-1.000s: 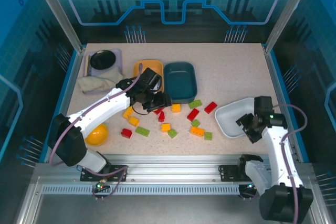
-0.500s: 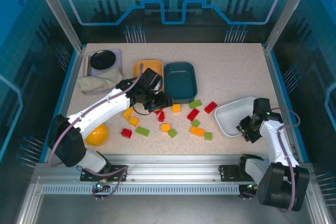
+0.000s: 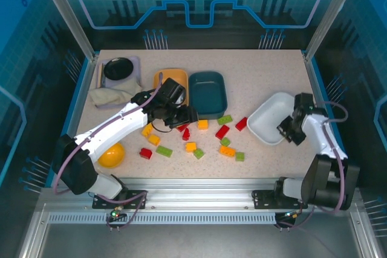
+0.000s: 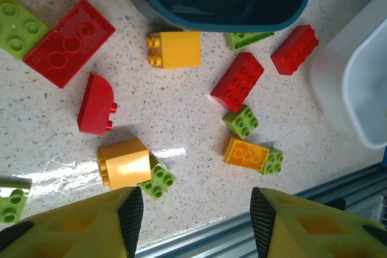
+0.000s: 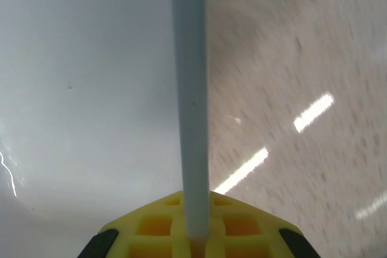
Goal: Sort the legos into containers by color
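Note:
I will next swing the slanted white tray in my right gripper outward, where the table is empty. Then I will straighten it alongside the teal tray (image 3: 207, 93) before I open my gripper.
Red, green and orange-yellow legos (image 3: 208, 137) lie scattered mid-table. My left gripper (image 3: 181, 116) hovers open above them, its fingers (image 4: 130, 217) apart and holding nothing. Below it sit a yellow brick (image 4: 124, 162), a green brick (image 4: 157, 179), an orange brick (image 4: 246, 153) and a red brick (image 4: 239, 81). The yellow-orange tray (image 3: 163, 80) and the teal tray (image 3: 207, 93) stand side by side behind the bricks, the teal one seeming to hold nothing. My right gripper (image 3: 289, 130) is shut on the right rim (image 5: 190, 89) of the white tray (image 3: 269, 119), which holds no bricks.
At the back left a round black dish (image 3: 119, 67) rests beside a crumpled beige cloth (image 3: 109, 96). A glossy yellow bowl (image 3: 112, 154) lies upside down near the front left. A metal rail (image 3: 193, 185) runs along the table's near edge.
My right gripper has carried the white tray away from the near edge toward the table's middle, turning it. The left arm and the bricks have stayed put.

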Tool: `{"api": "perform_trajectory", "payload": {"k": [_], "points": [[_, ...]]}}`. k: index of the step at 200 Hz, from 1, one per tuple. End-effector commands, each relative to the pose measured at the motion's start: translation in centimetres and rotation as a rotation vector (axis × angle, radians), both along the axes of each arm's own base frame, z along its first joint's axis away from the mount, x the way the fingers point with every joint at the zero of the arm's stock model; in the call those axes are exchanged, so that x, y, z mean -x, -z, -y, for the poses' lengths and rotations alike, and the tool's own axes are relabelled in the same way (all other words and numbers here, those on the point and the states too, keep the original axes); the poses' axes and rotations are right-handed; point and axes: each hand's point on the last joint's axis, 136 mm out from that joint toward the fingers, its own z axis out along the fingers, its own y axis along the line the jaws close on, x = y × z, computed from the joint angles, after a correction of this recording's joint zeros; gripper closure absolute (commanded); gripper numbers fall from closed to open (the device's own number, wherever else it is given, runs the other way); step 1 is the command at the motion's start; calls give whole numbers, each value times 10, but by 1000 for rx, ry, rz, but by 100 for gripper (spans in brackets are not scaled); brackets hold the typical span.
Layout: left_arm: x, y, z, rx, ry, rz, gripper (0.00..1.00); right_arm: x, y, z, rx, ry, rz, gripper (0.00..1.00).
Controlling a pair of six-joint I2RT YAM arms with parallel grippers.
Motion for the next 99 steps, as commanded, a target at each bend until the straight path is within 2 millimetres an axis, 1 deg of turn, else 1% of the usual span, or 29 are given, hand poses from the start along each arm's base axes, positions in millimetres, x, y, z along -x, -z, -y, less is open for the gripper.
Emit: {"api": "perform_trajectory", "payload": {"k": [1,13,26,49,69,99], "points": [[-6,-10,-5,4,-28,-8,46,-63,-25,13,72,-170,104,100],[-9,-9,1,21,-26,-22,47,-88,-27,9,78,-257,101,100],[-12,-7,11,49,-24,-51,50,-115,-25,-4,63,-373,102,100],[-15,1,32,89,-24,-97,57,-147,-12,-28,47,-536,46,100],[-15,16,44,71,-18,-141,63,-164,-2,-46,32,-619,11,100],[-19,46,57,46,-25,-206,67,-169,9,-66,1,-675,-29,100]]}}
